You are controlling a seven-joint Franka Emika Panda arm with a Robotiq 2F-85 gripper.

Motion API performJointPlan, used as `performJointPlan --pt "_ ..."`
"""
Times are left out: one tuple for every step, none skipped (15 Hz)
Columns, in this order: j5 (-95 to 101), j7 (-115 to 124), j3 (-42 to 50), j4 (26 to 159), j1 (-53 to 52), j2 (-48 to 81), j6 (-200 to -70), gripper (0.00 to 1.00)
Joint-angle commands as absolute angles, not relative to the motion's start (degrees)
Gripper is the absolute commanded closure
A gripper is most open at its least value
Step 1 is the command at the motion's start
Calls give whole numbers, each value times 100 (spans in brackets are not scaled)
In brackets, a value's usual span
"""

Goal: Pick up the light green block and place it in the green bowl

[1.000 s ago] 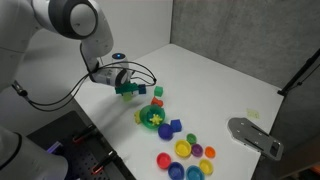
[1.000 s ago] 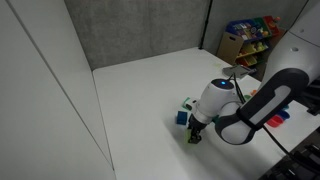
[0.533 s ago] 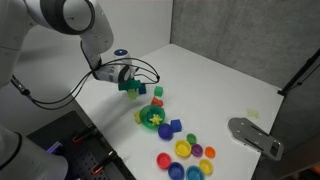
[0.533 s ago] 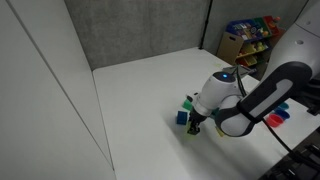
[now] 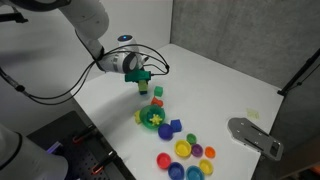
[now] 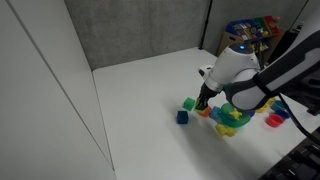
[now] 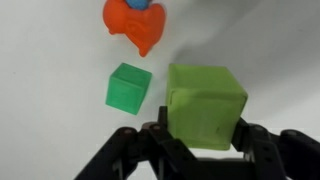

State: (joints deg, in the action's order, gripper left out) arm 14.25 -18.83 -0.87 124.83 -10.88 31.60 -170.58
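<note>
My gripper carries the block across next and releases it over the green bowl, beside its yellow piece. The bowl lies past the orange-red toy from my gripper, hence this move.
In the wrist view my gripper is shut on the light green block, which fills the gap between the two black fingers and hangs above the white table. In both exterior views the gripper points down, a little short of the green bowl. The bowl holds a yellow piece. The held block can be made out just below the gripper in the exterior views.
A darker green cube lies just beside the held block, with an orange-red toy beyond it. A blue cube lies nearby. Several coloured bowls and cubes cluster past the green bowl. A grey device sits by the table's edge.
The arm has swung away from its earlier spot near the table's edge toward the darker green cube and the bowls. The gripper is higher above the table.
</note>
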Motion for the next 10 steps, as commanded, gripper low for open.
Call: performJointPlan --pt "1685 -1486 348 13035 -1078 2474 -16881 69" --pt "1711 -1448 446 13141 -1044 2357 -16842 69" --pt "1743 -1417 551 13269 -998 2248 -16833 69" --pt "1791 -1378 659 13389 -963 2149 -16833 69" --pt "1823 -1361 740 13495 -909 2070 -16827 69" --pt "1859 -1330 815 13590 -869 2005 -16809 69" --pt "1886 -1325 862 13682 -797 1973 -16784 69" --pt "1922 -1294 932 13754 -765 1947 -16757 69" --pt "1932 -1290 963 13824 -711 1922 -16726 63" --pt "1957 -1280 994 13889 -669 1902 -16714 19"
